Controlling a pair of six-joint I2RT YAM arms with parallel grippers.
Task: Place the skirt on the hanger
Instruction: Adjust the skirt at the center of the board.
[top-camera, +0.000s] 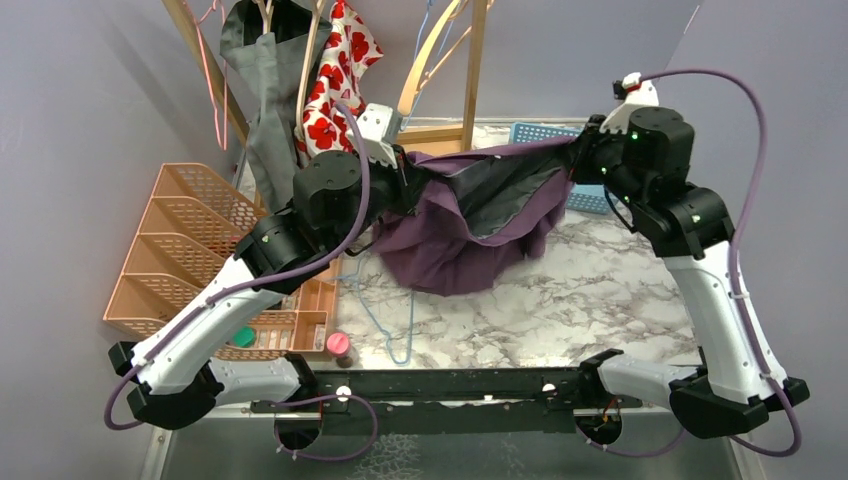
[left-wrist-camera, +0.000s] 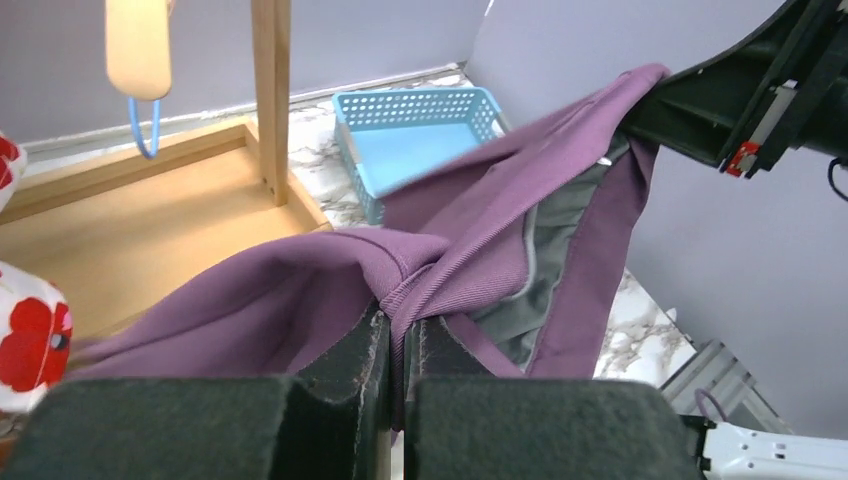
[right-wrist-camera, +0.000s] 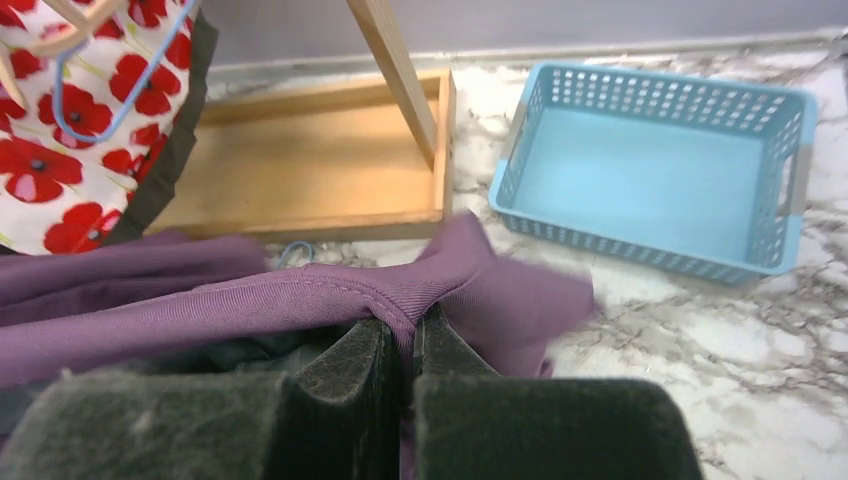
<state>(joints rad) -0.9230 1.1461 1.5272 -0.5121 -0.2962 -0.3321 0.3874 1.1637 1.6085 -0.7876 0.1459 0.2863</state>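
The skirt (top-camera: 470, 230) hangs above the table, so I will lower my right gripper to the clear marble before the blue basket and release the waistband end.
The purple skirt (top-camera: 470, 230) with grey lining hangs stretched above the marble table, held by its waistband at both ends. My left gripper (top-camera: 405, 165) is shut on the left end of the waistband (left-wrist-camera: 440, 270), the fabric pinched between its jaws (left-wrist-camera: 400, 320). At the other end my right gripper (top-camera: 580, 150) is shut on the band (right-wrist-camera: 300, 295), jaws (right-wrist-camera: 403, 325) clamped on the fold. A thin blue wire hanger (top-camera: 411, 315) lies flat on the table in front of and partly under the skirt's hem.
A wooden clothes rack (top-camera: 440, 135) stands at the back with a grey garment (top-camera: 262, 90), a red-poppy print garment (top-camera: 335, 80) and wooden hangers (top-camera: 430, 50). A blue basket (top-camera: 560, 135) sits back right. A peach organiser (top-camera: 170, 260) is on the left, a pink-capped bottle (top-camera: 339, 345) beside it.
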